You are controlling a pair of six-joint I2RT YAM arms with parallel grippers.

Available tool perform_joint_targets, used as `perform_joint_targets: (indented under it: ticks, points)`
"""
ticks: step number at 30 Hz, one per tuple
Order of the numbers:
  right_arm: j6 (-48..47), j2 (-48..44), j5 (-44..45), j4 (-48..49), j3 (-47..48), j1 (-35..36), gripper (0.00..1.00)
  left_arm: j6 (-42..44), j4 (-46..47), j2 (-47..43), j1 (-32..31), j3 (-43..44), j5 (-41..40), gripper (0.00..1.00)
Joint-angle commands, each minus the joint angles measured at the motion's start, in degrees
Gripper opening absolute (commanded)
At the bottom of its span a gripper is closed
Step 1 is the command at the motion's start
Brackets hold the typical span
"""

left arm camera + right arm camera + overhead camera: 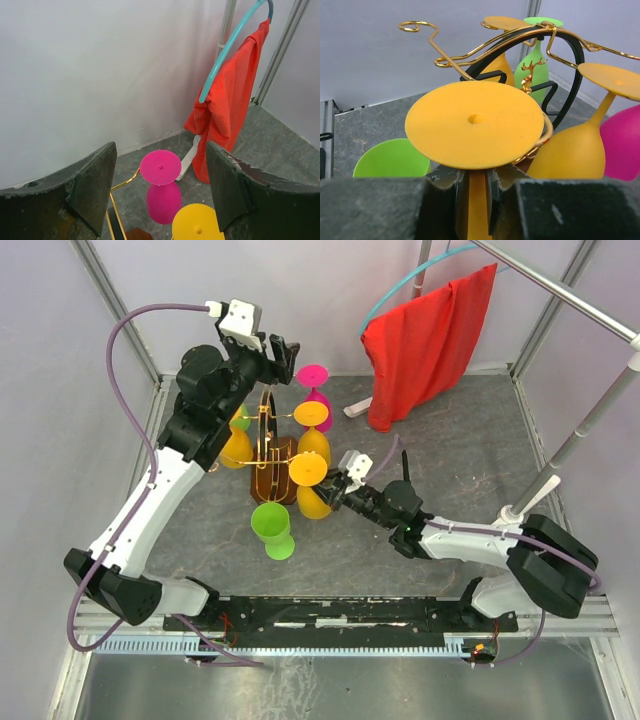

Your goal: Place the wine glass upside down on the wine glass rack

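Next, my right gripper will ease outward, settle the orange foot upon the near gold wire arm and release, since that arm lies outward of my gripper.
The wine glass rack has a dark brown base, an upright ring and gold wire arms. Several orange, pink and green glasses hang on it upside down. My right gripper is shut on the stem of an inverted orange wine glass at the rack's near right side. The glass's foot touches or nearly touches a gold wire scroll. My left gripper is open and empty, high above the rack's far end. It looks down on the hanging pink glass.
A green glass stands on the table just in front of the rack and shows in the right wrist view. A red cloth hangs on a teal hoop at the back right. A metal pole rises at the right.
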Motion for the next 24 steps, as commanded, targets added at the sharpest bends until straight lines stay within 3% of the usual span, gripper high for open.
perform_joint_targets:
  ticks: [1,12,24]
  points:
    - [0.22,2.11,2.14,6.94,3.75,0.33,0.01,2.59,1.44,-2.57,0.43,0.5,-1.14,0.78]
    - [-1.14,6.01,8.48,8.81,6.05,0.31,0.01,2.43,2.19,-2.69,0.77,-0.76,-1.14,0.79]
    - [-3.17,9.24,21.01,16.55,4.51,0.3,0.01,2.34,2.99,-1.48,1.21,-0.71,-0.42,0.79]
